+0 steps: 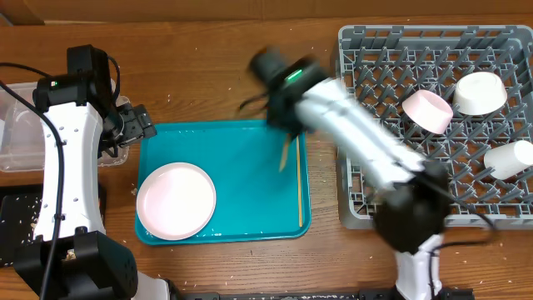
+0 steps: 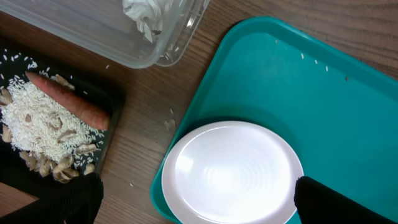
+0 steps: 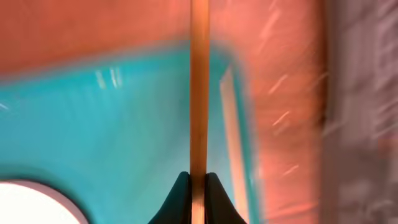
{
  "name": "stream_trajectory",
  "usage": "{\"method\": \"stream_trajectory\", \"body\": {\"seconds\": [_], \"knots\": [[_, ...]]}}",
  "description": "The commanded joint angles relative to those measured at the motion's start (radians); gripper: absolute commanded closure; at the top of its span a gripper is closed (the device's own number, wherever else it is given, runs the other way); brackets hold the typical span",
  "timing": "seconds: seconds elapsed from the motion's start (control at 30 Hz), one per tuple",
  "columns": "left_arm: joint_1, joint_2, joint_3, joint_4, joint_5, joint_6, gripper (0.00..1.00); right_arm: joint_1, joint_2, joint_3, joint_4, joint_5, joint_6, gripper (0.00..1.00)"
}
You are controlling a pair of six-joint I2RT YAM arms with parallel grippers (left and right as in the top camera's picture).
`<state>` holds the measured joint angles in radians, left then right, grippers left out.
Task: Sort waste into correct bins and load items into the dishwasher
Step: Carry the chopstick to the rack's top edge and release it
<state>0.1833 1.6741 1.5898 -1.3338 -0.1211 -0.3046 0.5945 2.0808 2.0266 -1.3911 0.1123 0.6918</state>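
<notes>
I should carry the chopstick with my right gripper outward off the tray over the dish rack, to the empty spot between the rack's side by the tray and the pink bowl.
My right gripper [image 3: 199, 186] is shut on a thin wooden chopstick [image 3: 199, 87] and holds it above the teal serving tray [image 1: 250, 142]; it shows blurred in the overhead view [image 1: 286, 143]. A second chopstick [image 1: 300, 190] lies along the tray's right side. A large round plate [image 1: 176, 200] sits at the tray's lower left. My left gripper [image 2: 199, 208] is open and empty over the plate [image 2: 233, 168]. The clear tub [image 2: 93, 43] holds a crumpled white tissue [image 2: 146, 15]. The black tray [image 2: 106, 140] holds rice [image 2: 37, 118] and the carrot [image 2: 71, 102].
The grey dish rack [image 1: 366, 200] stands at the right and holds a pink bowl [image 1: 427, 111], a white bowl [image 1: 479, 93] and a small cup [image 1: 510, 158]. Rice grains are scattered on the wooden table. The clear tub [image 1: 17, 137] and black tray [image 1: 17, 212] sit at the far left.
</notes>
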Motion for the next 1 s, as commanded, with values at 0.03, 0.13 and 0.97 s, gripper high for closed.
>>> {"method": "stream_trajectory", "body": {"seconds": [0.03,0.13,0.97], "knots": [[0.0,0.003,0.0,0.001,-0.009,0.002,0.0,-0.257,-0.157,0.112,-0.005,0.003,-0.394,0.96],[0.0,0.003,0.0,0.002,-0.009,0.002,0.0,-0.401,-0.156,0.109,0.002,-0.095,-0.563,0.96],[-0.001,0.003,0.0,0.001,-0.009,0.001,0.0,-0.502,-0.071,-0.039,0.057,-0.264,-0.613,0.6]]}}
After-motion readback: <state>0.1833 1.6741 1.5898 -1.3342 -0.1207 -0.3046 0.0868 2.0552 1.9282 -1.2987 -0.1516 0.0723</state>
